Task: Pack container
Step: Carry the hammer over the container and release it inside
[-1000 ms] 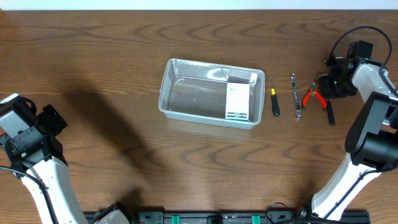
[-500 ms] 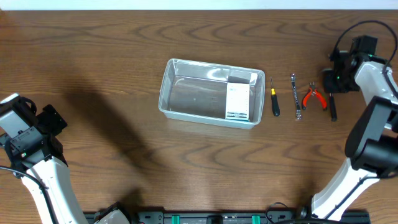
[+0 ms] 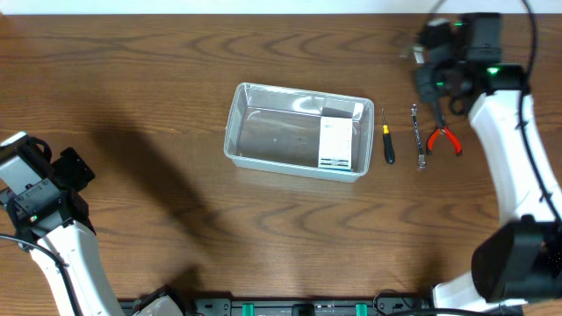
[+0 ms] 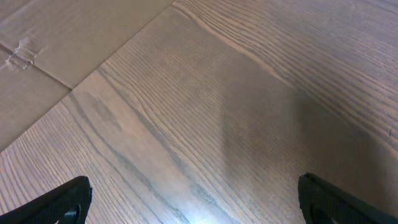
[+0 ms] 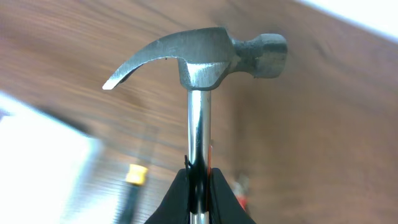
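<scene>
I will move my right gripper to the left in the overhead view, then down over the container's empty bottom, and let go of the hammer (image 5: 205,59) where the box has room.
The container (image 3: 235,132), a clear rectangular bin, sits mid-table with a small white and blue box (image 3: 337,136) inside at its right end. My right gripper (image 3: 436,79) is up in the air behind the row of tools, shut on a steel claw hammer (image 5: 205,59); the wrist view shows the fingers (image 5: 180,193) clamped on its shaft, head up. A yellow and black screwdriver (image 3: 386,142), a wrench (image 3: 418,136) and red pliers (image 3: 444,138) lie right of the container. My left gripper (image 4: 199,208) is open and empty over bare wood at the far left (image 3: 75,168).
The tools lie in a row between the container and the right arm. A pale surface (image 4: 56,37) borders the table's edge in the left wrist view. A dark shadow (image 3: 149,167) lies on the wood left of the container.
My right gripper has lifted the hammer off the table at the right end of the row and swung it up and left, toward the back. The left arm has not moved.
</scene>
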